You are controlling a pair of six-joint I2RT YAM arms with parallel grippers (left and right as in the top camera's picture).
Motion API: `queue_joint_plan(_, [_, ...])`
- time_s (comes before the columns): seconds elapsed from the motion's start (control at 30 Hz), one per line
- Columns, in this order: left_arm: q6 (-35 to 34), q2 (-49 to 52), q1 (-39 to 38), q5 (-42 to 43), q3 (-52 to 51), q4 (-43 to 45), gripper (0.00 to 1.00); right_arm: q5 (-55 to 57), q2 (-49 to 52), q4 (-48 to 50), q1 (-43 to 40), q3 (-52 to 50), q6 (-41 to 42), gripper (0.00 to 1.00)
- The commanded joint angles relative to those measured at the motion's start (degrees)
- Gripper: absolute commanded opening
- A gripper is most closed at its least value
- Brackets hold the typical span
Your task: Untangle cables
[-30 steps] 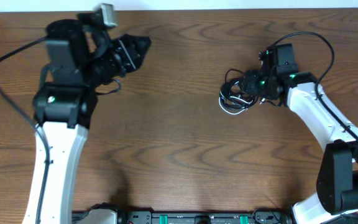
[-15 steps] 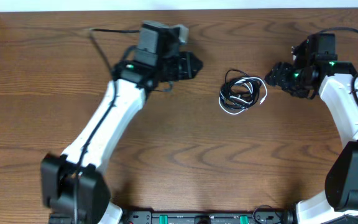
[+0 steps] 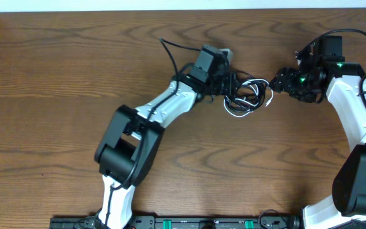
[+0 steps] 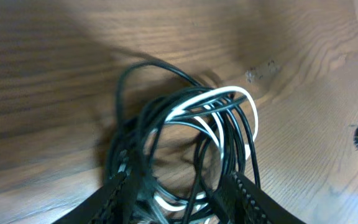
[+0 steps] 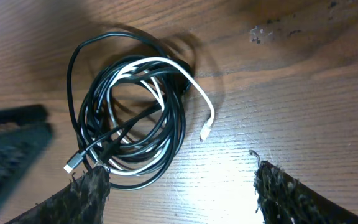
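Note:
My open left gripper goes down toward the left in its wrist view and closes there next, since the black cable's parts bunch along the coil's outer edge [image 3: 229, 100] [image 4: 128, 152].
The cables lie in one tangled coil on the wooden table: a long black cable [image 3: 236, 102] looped several times, with a white cable [image 3: 254, 83] threaded through it. My left gripper [image 3: 233, 87] is at the coil's left edge. In the left wrist view its fingers [image 4: 122, 194] stand apart with black cable [image 4: 138, 71] and white cable [image 4: 244, 102] strands between them. My right gripper [image 3: 277, 83] hovers just right of the coil, open and holding nothing. The right wrist view shows the coil [image 5: 129, 118], the white plug end [image 5: 205, 132] lying free, and my wide-spread right gripper [image 5: 182, 193].
The left arm's own thick black wire [image 3: 173, 51] arcs over the arm, left of the coil. A scuff mark [image 5: 263, 31] shows on the wood beyond the coil. The table's far edge [image 3: 183, 9] meets a white wall.
My left arm has swung from the far left across the table to the coil, and its jaws have opened. My right gripper has pulled back off the coil to the right and opened wider.

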Motion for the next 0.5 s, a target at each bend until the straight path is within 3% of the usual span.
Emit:
queue_joint_plan(0.0, [-0.74, 2.99, -2.03, -3.91, 0.90, 1.70, 0.49, -0.31, -1.44, -0.44, 0.00, 0.74, -1.14, 0.73])
queue_joint_plan(0.1, [-0.72, 5.20, -3.10, -11.41, 0.90, 1.84, 0.47, -0.33, -1.44, -1.05, 0.00, 0.74, -2.25, 0.72])
queue_joint_plan(0.3, [-0.24, 5.20, -3.04, -15.78, 0.92, 1.38, 0.42, -0.31, -1.44, -1.49, 0.02, 0.72, -2.64, 0.73])
queue_joint_plan(0.47, [0.17, 5.20, -3.04, -22.67, 0.92, -4.48, 0.40, -0.28, -1.44, -1.46, 0.04, 0.70, -2.67, 0.75])
